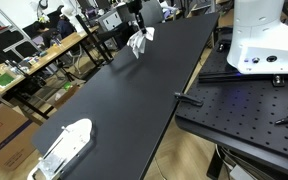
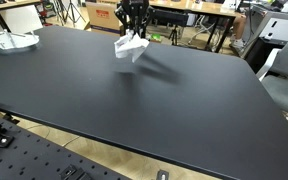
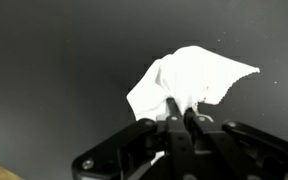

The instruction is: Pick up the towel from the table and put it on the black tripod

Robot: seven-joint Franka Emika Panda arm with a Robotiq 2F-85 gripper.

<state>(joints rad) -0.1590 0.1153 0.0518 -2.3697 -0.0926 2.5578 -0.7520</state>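
Note:
The towel is still hanging above the table, so the gripper should move outward toward the table's far edge and over the black tripod to release the towel.
A white towel hangs from my gripper above the far end of the black table. In an exterior view the towel dangles below the gripper, with its shadow on the table beneath. In the wrist view the fingers are shut on the towel, which spreads out past the fingertips. A black tripod stands beyond the table's far edge.
A white object lies on one end of the table; it also shows in an exterior view. A perforated black bench carries the white robot base. Desks, chairs and clutter stand beyond the table.

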